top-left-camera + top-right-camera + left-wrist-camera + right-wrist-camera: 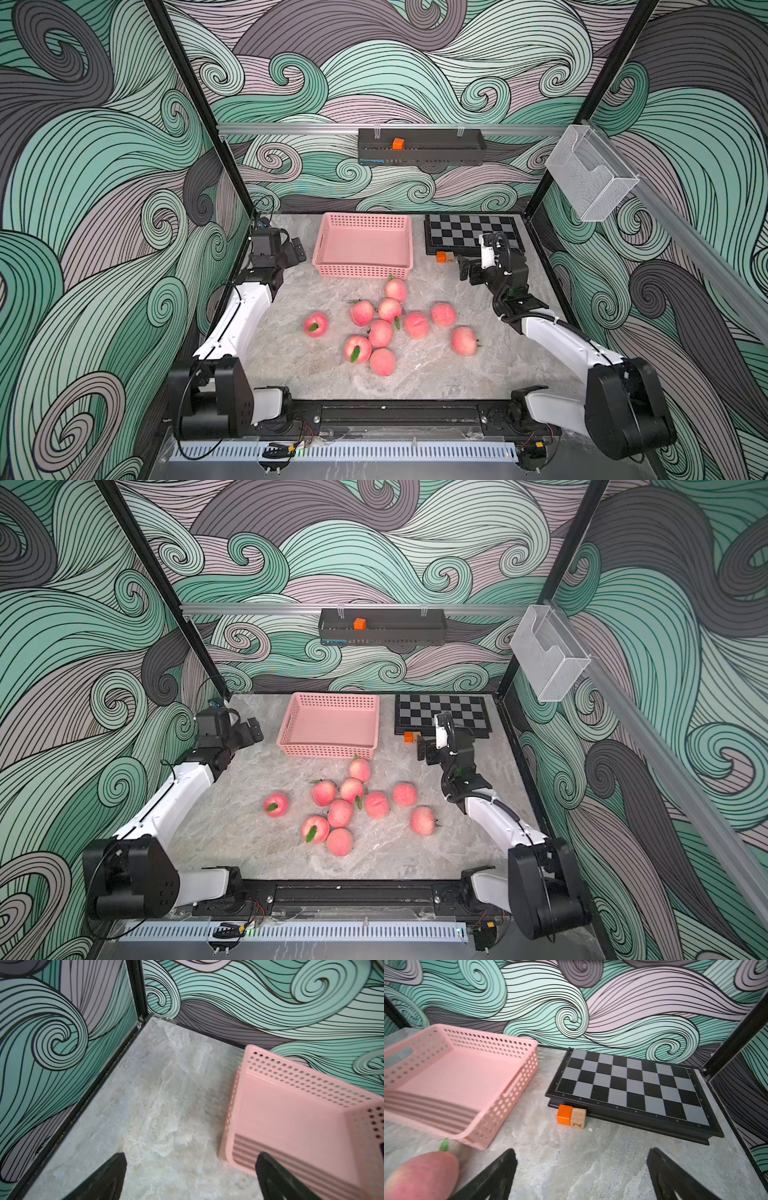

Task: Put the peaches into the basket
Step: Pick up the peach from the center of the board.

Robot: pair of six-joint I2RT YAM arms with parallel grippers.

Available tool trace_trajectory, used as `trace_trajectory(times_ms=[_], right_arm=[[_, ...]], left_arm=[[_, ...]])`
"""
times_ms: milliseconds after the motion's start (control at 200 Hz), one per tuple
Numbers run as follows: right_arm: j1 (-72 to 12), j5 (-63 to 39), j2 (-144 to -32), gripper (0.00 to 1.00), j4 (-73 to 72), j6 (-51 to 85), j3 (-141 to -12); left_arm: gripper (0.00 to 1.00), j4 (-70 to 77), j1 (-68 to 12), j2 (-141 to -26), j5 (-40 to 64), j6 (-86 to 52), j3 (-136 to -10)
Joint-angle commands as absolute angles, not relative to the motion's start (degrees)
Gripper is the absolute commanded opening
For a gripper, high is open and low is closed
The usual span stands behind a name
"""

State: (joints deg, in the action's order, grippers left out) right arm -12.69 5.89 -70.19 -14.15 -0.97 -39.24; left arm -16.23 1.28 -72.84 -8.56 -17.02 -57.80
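My left gripper moves back from beside the basket (361, 271) next, tilts down and lowers over the leafy peach, which lies apart from the others, open all around.
Several pink-red peaches (380, 332) lie loose in the middle of the table, seen in both top views, the nearest one (395, 289) just in front of the basket. The pink basket (361, 271) stands empty at the back centre. My left gripper (297, 249) hovers open beside the basket's left wall (301, 1076), nothing between its fingers. My right gripper (463, 268) is open to the right of the basket, over bare table. In the right wrist view one peach (423, 1174) lies beside the gripper (582, 1151), outside its fingers.
A chessboard (469, 232) lies at the back right, with an orange cube (564, 1114) and a wooden cube (578, 1118) against its front edge. A black tray (419, 151) holding an orange cube hangs on the back wall. A clear mesh holder (590, 174) hangs on the right rail.
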Motion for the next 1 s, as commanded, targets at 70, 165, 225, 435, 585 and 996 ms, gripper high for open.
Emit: trace_trajectory(times_ms=[70, 165, 225, 435, 585, 996], right_arm=[[-19.51, 2.92, -64.59, 0.99, 8.27, -3.37, -46.47], [-23.01, 0.4, -61.71, 0.99, 15.12, -3.43, -49.33], [-25.1, -0.85, -60.58, 0.99, 18.99, -2.94, -50.76], [-33.08, -3.91, -59.59, 0.99, 27.18, 1.03, -52.38], [-37.68, -3.34, -60.54, 0.99, 28.05, 1.72, -51.66], [-39.12, -5.95, -62.76, 0.99, 25.51, 2.37, -49.02]], left_arm=[[0.99, -42.71, -3.58, -66.35, -4.15, -23.01, -62.97], [0.97, -46.56, -6.07, -63.82, -2.11, -24.87, -60.99], [0.96, -45.74, -6.92, -62.94, 0.4, -26.69, -58.18], [0.99, -49.6, -9.4, -67.71, -0.15, -30.45, -53.91], [0.99, -47.35, -9.49, -70.79, -0.09, -32.27, -50.43], [0.98, -43.52, -10.52, -78.95, 0.0, -32.61, -48.69]])
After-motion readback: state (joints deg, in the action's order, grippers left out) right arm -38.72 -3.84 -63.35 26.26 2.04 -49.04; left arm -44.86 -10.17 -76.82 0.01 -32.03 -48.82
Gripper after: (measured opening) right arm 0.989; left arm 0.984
